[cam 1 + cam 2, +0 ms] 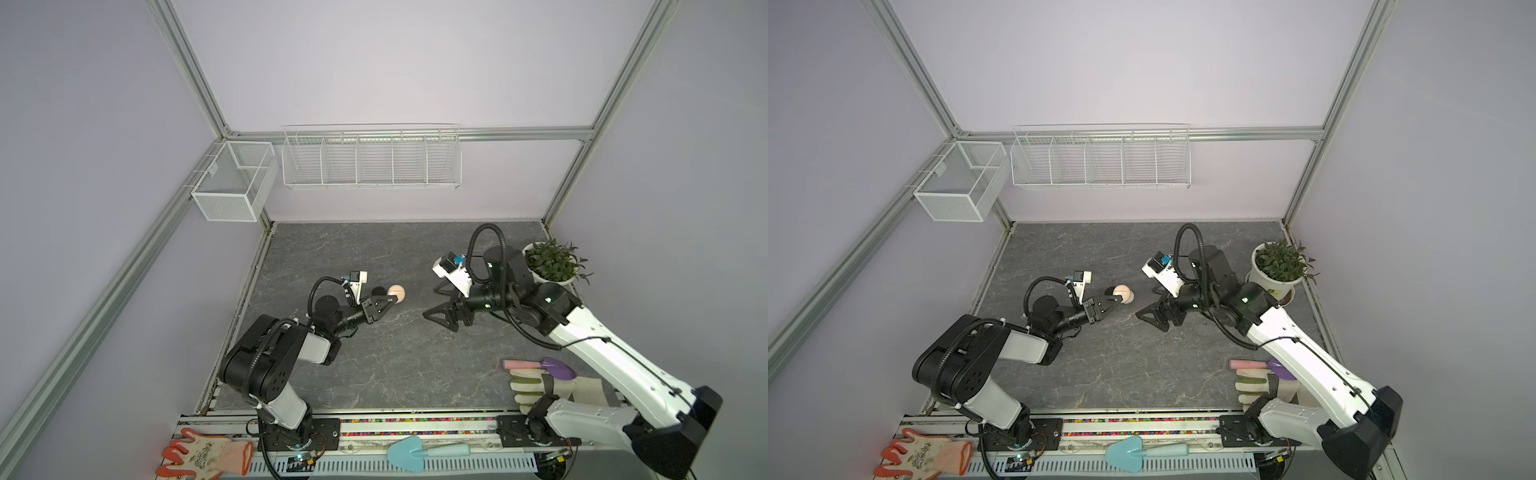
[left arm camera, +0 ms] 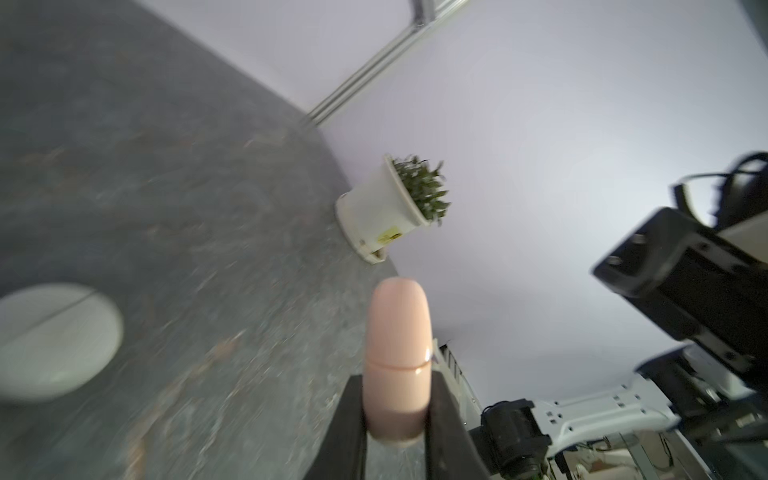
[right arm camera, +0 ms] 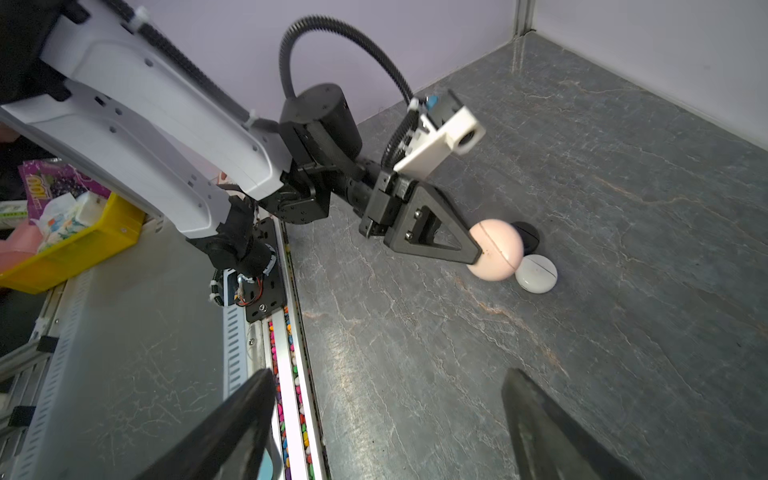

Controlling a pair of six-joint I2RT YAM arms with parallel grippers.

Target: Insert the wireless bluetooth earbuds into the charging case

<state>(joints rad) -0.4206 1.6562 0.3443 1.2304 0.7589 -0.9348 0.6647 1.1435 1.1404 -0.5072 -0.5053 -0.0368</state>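
Observation:
My left gripper lowers the pink case onto the bare tabletop below, beside the white case, next and releases it, since the pink case's lid is closed.
My left gripper (image 1: 390, 297) (image 1: 1115, 298) is shut on a pale pink, egg-shaped charging case (image 1: 397, 292) (image 1: 1124, 293). The lid of the case (image 2: 397, 332) is closed, with only a thin seam showing between my fingers (image 2: 353, 415). In the right wrist view the pink case (image 3: 496, 249) sits in the left gripper (image 3: 478, 254), beside a white closed case (image 3: 536, 274) and a black one (image 3: 525, 237) on the table. My right gripper (image 1: 433, 302) (image 1: 1147, 301) (image 3: 388, 380) stands open and empty, a short way right of the pink case. The earbuds are out of view.
A potted plant (image 1: 552, 262) (image 2: 390, 208) stands at the back right corner. A glove (image 1: 536, 384) and a purple trowel (image 1: 559, 368) lie under my right arm. A blue trowel (image 1: 415, 453) and an orange glove (image 1: 203, 455) lie on the front rail. Wire baskets (image 1: 370, 160) hang on the back wall.

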